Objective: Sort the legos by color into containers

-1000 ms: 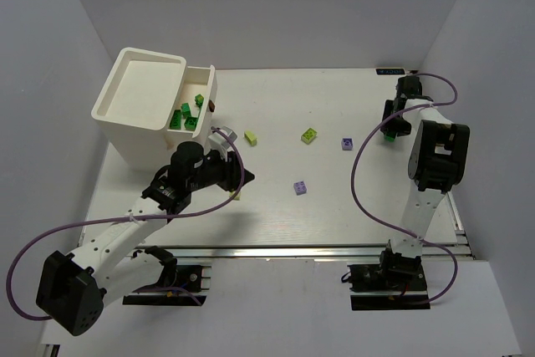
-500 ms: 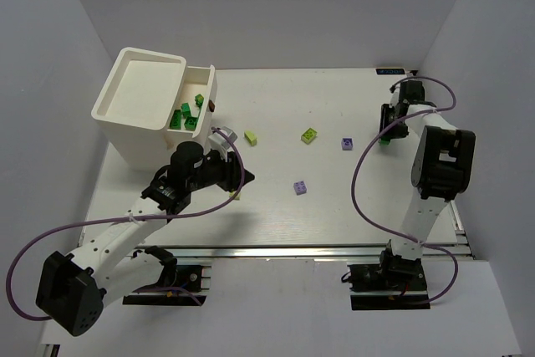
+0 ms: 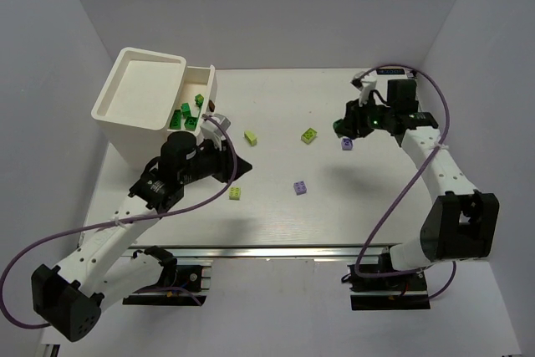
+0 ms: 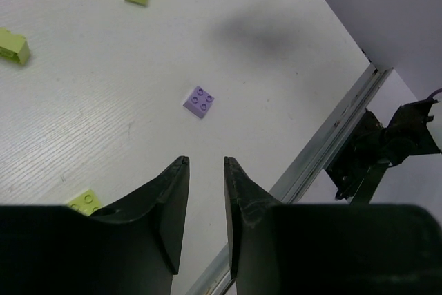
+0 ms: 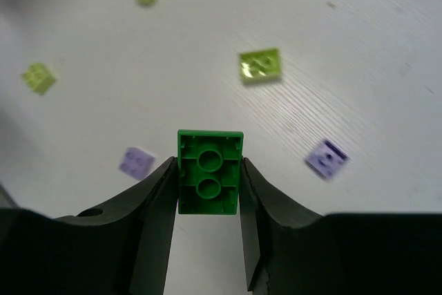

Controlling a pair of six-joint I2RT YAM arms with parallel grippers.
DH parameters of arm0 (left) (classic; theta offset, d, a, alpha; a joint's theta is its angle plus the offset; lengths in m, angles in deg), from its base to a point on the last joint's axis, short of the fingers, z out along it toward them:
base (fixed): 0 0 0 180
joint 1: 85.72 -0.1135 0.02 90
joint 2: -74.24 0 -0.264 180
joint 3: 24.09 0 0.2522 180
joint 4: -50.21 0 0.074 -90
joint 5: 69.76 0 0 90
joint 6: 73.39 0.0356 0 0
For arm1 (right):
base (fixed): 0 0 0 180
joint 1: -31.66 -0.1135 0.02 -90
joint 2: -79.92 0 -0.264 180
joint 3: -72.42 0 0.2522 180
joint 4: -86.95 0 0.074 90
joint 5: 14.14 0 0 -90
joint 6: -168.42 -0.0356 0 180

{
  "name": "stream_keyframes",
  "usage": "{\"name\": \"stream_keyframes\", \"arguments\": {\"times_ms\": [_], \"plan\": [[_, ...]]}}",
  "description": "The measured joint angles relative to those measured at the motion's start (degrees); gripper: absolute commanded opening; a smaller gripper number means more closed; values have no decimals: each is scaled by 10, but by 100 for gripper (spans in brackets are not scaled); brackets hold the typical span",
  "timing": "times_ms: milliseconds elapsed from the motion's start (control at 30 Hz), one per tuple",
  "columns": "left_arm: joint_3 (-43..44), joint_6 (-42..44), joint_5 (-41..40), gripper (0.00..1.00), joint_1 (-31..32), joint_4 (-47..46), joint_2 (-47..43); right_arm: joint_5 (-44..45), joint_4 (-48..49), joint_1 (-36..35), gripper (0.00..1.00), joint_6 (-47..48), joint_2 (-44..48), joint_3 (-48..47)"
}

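Observation:
I will carry the dark green lego with my right gripper to the left in the top view next, over the open drawer (image 3: pixel 211 81), and release it there, because green legos lie there.
My right gripper (image 5: pixel 208 170) is shut on a dark green lego (image 5: pixel 210 172), gripped by its two long sides with its hollow underside facing the camera. It hangs above the table's right half (image 3: pixel 343 128). Below it lie yellow-green legos (image 5: pixel 260 65) (image 5: pixel 38 77) and lavender legos (image 5: pixel 327 158) (image 5: pixel 136 162). My left gripper (image 4: pixel 206 162) is open by a narrow gap and holds nothing; it hovers at the left-centre (image 3: pixel 240 167), just above a yellow-green lego (image 3: pixel 236 194). The open drawer (image 3: pixel 211 81) of the cream box (image 3: pixel 142 89) holds several green legos (image 3: pixel 185 114).
Another yellow-green lego (image 3: pixel 250 137) lies just right of the drawer. The table's metal front rail (image 4: pixel 324 136) runs close to my left gripper. Grey walls close in the table on the left, back and right.
My right gripper closed on the dark green lego at the far right and swung left with it toward the table's middle. My left arm shifted slightly, uncovering a yellow-green lego.

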Motion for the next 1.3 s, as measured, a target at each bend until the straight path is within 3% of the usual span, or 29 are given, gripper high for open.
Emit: {"name": "stream_keyframes", "arguments": {"times_ms": [167,333,767,1300], "plan": [[21,-14,-47,38,0,43,-31,-63,-22,-96,0,23,5,-42],[62,-19,-97,38,0,88,-66,-80,-36,-189,0,23,-46,-149],[135,-33,-246,38,0,204,-139,-45,-89,-376,0,31,-341,-548],[163,-41,-275,40,-1,267,-168,51,145,-459,0,-117,-412,-585]]}}
